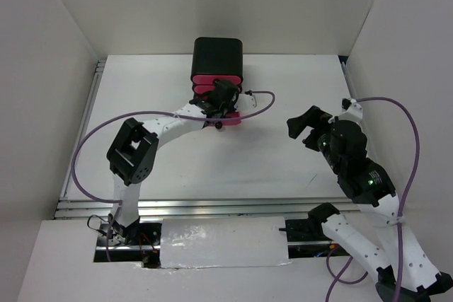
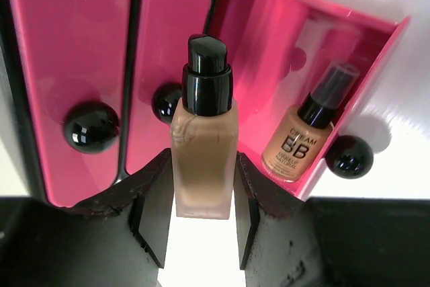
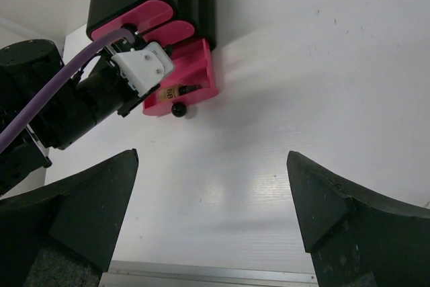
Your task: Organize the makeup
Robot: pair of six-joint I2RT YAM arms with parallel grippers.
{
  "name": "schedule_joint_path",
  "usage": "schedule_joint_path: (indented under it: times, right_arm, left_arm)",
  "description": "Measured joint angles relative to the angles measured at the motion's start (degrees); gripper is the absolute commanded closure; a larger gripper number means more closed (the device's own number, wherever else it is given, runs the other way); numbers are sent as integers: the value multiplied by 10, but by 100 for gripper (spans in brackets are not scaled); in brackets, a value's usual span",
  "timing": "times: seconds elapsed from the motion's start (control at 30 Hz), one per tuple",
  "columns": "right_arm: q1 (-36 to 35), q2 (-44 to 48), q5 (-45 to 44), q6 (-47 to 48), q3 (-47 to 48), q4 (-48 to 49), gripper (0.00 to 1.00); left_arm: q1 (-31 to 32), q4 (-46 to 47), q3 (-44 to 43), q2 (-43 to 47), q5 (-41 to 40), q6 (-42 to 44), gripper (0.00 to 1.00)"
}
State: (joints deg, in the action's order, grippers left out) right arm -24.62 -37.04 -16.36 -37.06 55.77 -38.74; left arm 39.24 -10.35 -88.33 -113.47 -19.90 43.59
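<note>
Next, my left gripper comes down into the open pink drawer, over the drawer's bare bottom (image 2: 265, 89) beside the "BB" bottle, and releases the makeup where room remains.
The makeup in view is two beige black-capped bottles. One bottle (image 2: 201, 146) stands upright between the fingers of my left gripper (image 2: 203, 160), which is shut on it just in front of the drawers. The other, printed "BB" (image 2: 295, 142), lies inside the open pink drawer (image 2: 269, 38) to the right. From above, my left gripper (image 1: 219, 100) hovers at the front of the black box (image 1: 218, 54). My right gripper (image 1: 304, 126) stands open with nothing between its fingers over bare table at the right. In its wrist view the right gripper (image 3: 211, 159) faces the open drawer (image 3: 195, 75).
Two closed pink drawers with black knobs (image 2: 91, 126) sit left of the open one, whose knob (image 2: 349, 156) sticks out toward me. White walls enclose the table on three sides. A metal rail (image 1: 212, 206) runs along the near edge.
</note>
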Motion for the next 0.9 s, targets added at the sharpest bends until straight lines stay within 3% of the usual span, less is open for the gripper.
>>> schedule_joint_path:
  times: [0.23,0.5,0.53,0.57,0.9]
  right_arm:
    - [-6,-11,0,5,8,1,0]
    - [-8,-17,-5,10,19,1,0]
    - [-9,-18,-5,10,19,1,0]
    - [-9,-18,-5,10,19,1,0]
    - [-9,-19,-6,10,19,1,0]
  left_arm:
    - [-12,10,6,-15,10,-3,93]
    - [-12,19,13,-29,22,-6,78]
    - [-13,20,13,-30,23,-7,9]
    - [-13,20,13,-31,23,-5,1]
    - [-16,39,10,-32,21,-26,1]
